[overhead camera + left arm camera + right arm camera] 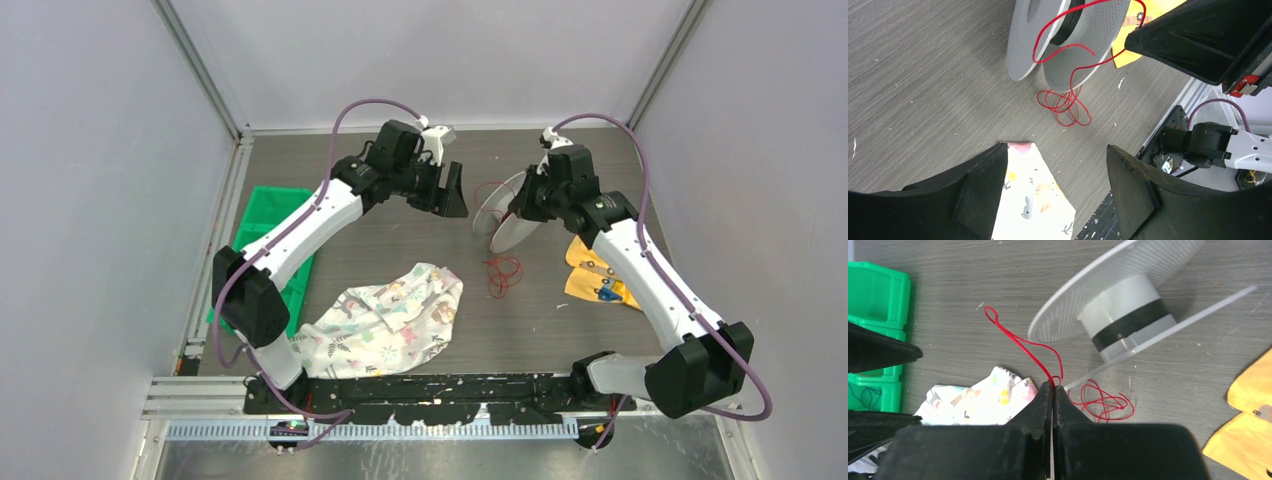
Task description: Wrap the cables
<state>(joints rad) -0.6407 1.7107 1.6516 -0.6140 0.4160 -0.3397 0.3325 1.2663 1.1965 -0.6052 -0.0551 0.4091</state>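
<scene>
The spool's near rim's thin edge is below my left gripper and to its right in the top view. I'll lower the open fingers that way around it.
The thin red cable lies in a loose tangle on the table in front of a grey spool, which stands tilted. A strand rises from the tangle to my right gripper, which is shut on it at the fingertips, and loops on to the left. The spool's hub has a black band. My left gripper is open and empty, above the table to the left of the spool and the tangle. In the top view the left gripper and the right gripper flank the spool.
A patterned cloth lies at the front centre, also under the left jaws. A green bin stands at the left. Yellow flat pieces lie right of the spool. White walls enclose the table.
</scene>
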